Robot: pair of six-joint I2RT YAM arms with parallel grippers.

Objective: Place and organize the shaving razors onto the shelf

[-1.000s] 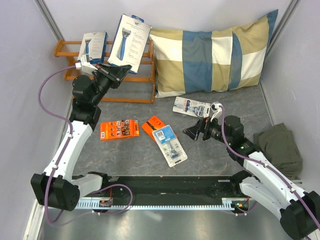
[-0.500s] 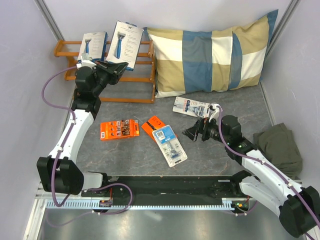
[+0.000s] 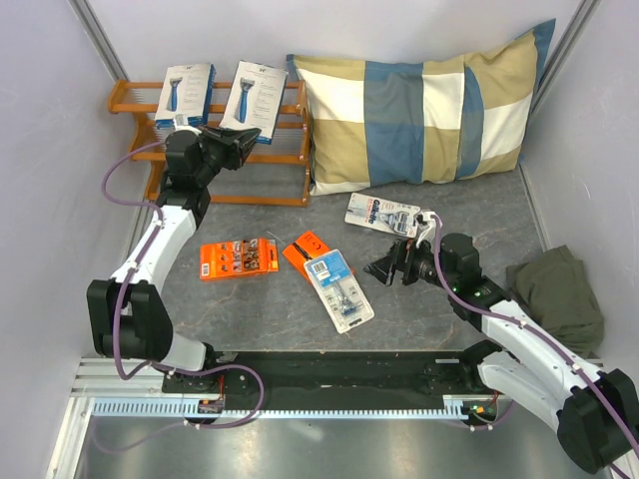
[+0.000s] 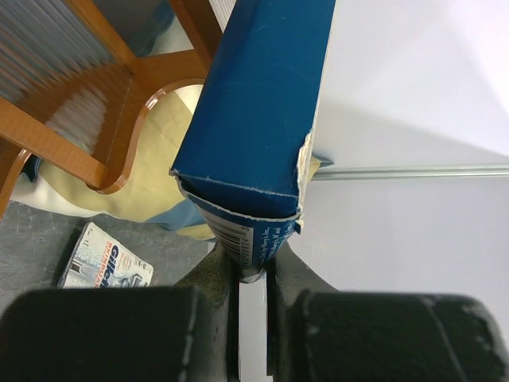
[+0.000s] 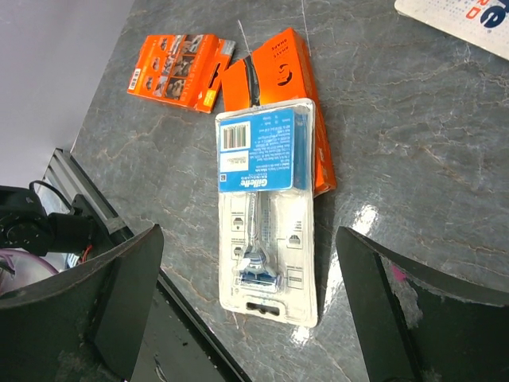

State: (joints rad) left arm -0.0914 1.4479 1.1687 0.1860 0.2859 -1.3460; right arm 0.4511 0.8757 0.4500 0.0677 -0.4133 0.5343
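Observation:
My left gripper will next move to its left in the top view, straighten the slanted second box and let go of it, because the gap (image 3: 221,97) beside the first box is on that side.
The orange-brown shelf (image 3: 285,165) stands at the back left. One white razor box (image 3: 186,95) stands on its top tier. My left gripper (image 3: 240,135) is shut on the lower edge of the second white box (image 3: 254,95), which is still held tilted in the air, right of the first; the left wrist view shows its blue side (image 4: 254,119) pinched between my fingers (image 4: 215,274). My right gripper (image 3: 385,267) is open and empty, hovering over a blister pack (image 5: 266,211) that lies on an orange pack (image 5: 274,79). The other orange pack (image 3: 238,257) lies to the left. A second blister pack (image 3: 384,213) lies near the pillow.
A blue-and-beige checked pillow (image 3: 419,110) leans against the back wall right of the shelf. A grey-green cloth (image 3: 554,294) lies at the right edge. The black base rail (image 3: 329,374) runs along the near edge.
My left gripper has carried the second white box down and left, from tilted in the air to lower over the shelf, still tilted and not yet set down. The right gripper has barely moved.

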